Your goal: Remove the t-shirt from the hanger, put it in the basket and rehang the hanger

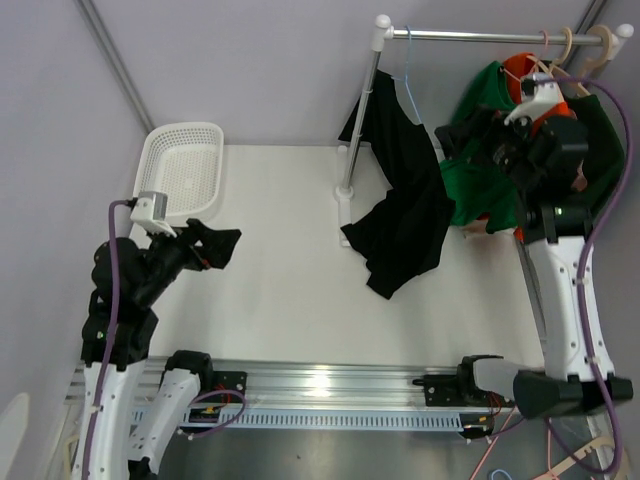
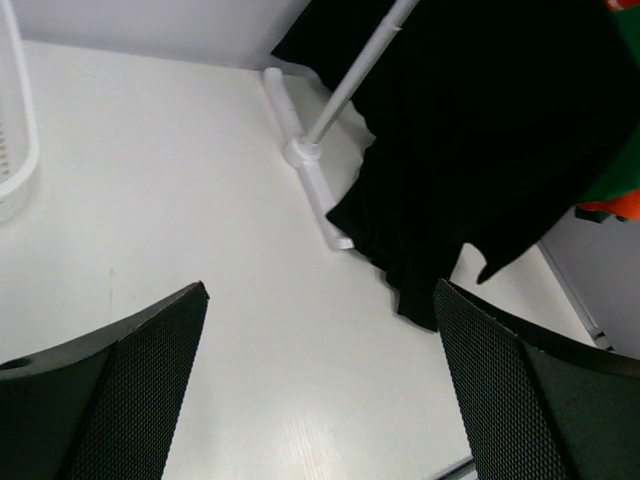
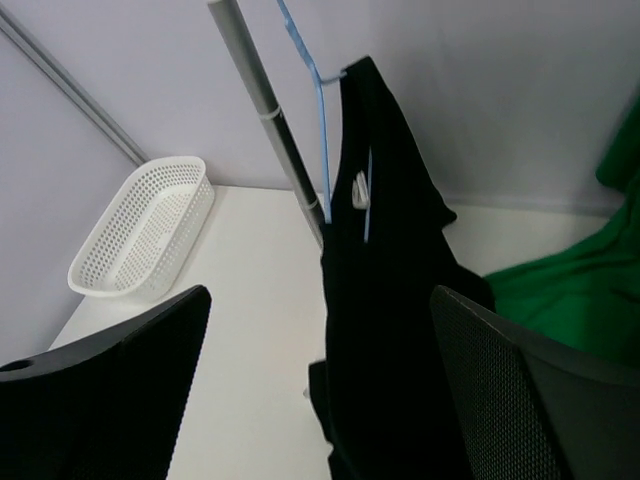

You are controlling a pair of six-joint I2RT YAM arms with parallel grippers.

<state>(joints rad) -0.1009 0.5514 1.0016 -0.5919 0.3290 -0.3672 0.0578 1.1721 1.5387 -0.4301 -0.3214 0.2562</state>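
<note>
The blue hook's shaft (image 1: 407, 62) (image 3: 307, 58) stands bare above the black t-shirt, so my right gripper will move outward and to the left in the top view onto it.
A black t-shirt (image 1: 405, 200) hangs on a thin blue hanger (image 1: 405, 70) at the left end of the rail, and its hem trails onto the table. The right wrist view shows the hanger (image 3: 320, 130) running into the t-shirt's (image 3: 390, 300) collar. My right gripper (image 1: 478, 140) is just right of the shirt, open, with the shirt's body between and beyond its fingers (image 3: 320, 292), not touching it. My left gripper (image 1: 228, 246) hovers open over the table's left side, far from the t-shirt (image 2: 480, 130), with nothing between its fingers (image 2: 320, 288).
A white mesh basket (image 1: 180, 165) stands at the back left. The white rack pole (image 1: 360, 110) and its foot (image 2: 310, 170) stand beside the shirt. A green garment (image 1: 480, 190) and an orange one (image 1: 520, 70) hang further right on the rail (image 1: 480, 37).
</note>
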